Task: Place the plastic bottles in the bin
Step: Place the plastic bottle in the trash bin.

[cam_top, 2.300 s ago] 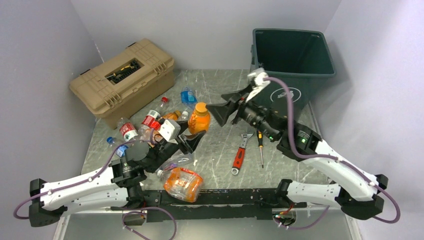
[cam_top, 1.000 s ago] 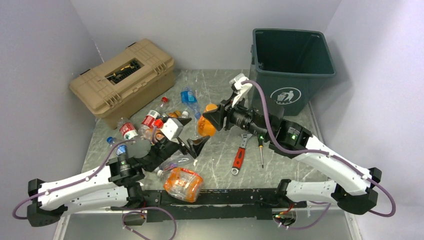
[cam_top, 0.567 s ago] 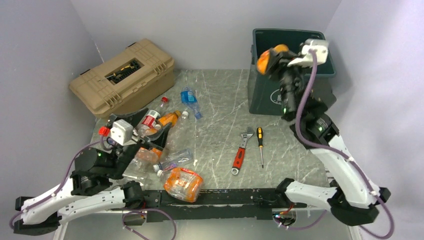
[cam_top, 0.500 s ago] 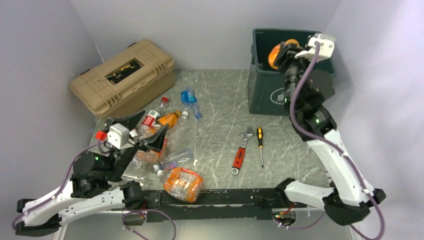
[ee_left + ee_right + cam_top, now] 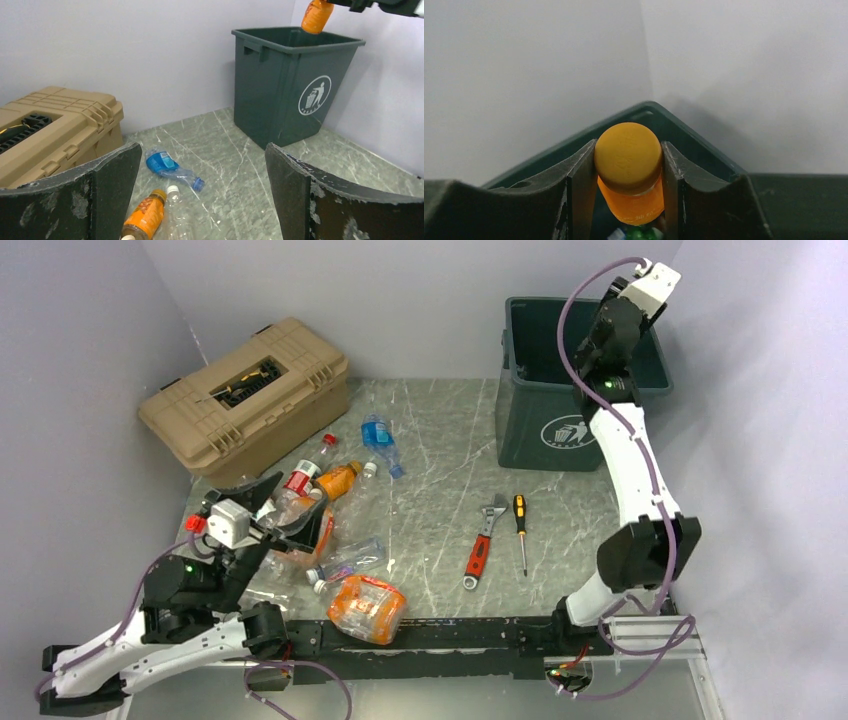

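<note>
Next, my right gripper lowers down inside the rim of the open bin (image 5: 644, 107) and releases the cap end, since the orange bottle already hangs over the bin.
My right gripper (image 5: 628, 150) is shut on the cap end of an orange bottle (image 5: 631, 200), which hangs neck-up over the open bin (image 5: 644, 107). The left wrist view shows that bottle (image 5: 316, 15) just above the bin (image 5: 280, 100) rim. A green bottle (image 5: 640, 234) lies inside the bin. My left gripper (image 5: 285, 508) stands open and empty above the pile of plastic bottles (image 5: 300, 502) at the near left. Ahead of it lie a blue-labelled bottle (image 5: 162, 162) and an orange one (image 5: 146, 217). A crushed orange bottle (image 5: 365, 607) rests by the front rail.
The tan toolbox (image 5: 245, 400) stands at the back left. A red-handled wrench (image 5: 480, 550) and a screwdriver (image 5: 521, 530) lie on the marble table (image 5: 440, 450) right of centre. The right arm (image 5: 625, 440) rises steeply beside the bin (image 5: 560, 430).
The right arm took the orange bottle from the left gripper and carried it up over the bin. The left arm drew back to the near left with its gripper open.
</note>
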### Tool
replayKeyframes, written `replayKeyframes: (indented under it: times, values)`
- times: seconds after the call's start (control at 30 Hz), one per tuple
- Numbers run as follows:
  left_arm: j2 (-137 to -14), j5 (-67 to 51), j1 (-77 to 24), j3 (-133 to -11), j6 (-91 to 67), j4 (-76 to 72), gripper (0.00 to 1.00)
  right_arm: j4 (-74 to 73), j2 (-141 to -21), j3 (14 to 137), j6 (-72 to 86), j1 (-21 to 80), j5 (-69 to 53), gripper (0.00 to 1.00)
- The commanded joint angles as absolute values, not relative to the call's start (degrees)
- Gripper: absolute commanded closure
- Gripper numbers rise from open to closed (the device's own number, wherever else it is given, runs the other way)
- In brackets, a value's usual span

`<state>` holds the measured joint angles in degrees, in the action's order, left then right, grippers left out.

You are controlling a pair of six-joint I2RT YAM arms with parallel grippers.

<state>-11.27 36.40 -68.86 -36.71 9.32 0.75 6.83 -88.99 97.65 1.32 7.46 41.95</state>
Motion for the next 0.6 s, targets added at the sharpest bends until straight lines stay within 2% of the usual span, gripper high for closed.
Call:
replayKeyframes:
  times: [0.0, 0.27, 0.33, 0.4, 0.43, 0.57]
  values:
    - [-14.6, 34.5, -69.1, -39.4, 7.9, 3.8, 0.02, 1.3, -93.1, 100.8, 7.1, 2.9, 42.1, 1.00]
    - [-18.6, 31.4, -69.0, -40.5, 6.7, 5.4, 0.02, -6.6, -99.6, 104.4, 11.4, 0.3, 38.1, 1.00]
    - [-19.2, 31.1, -69.0, -40.8, 6.8, 5.9, 0.02, -6.6, -100.2, 103.9, 12.5, 0.3, 37.0, 0.85]
    - [-19.5, 31.0, -69.0, -40.8, 7.3, 6.0, 0.01, -8.2, -101.5, 105.0, 13.8, 0.3, 36.2, 0.61]
    - [-19.7, 31.0, -69.0, -40.8, 7.4, 6.2, 0.01, -9.3, -102.3, 106.1, 14.3, 0.3, 36.0, 0.52]
    - [-21.4, 31.6, -69.0, -42.2, 7.5, 8.2, 0.00, -11.7, -103.6, 108.1, 15.2, 0.3, 36.2, 0.35]
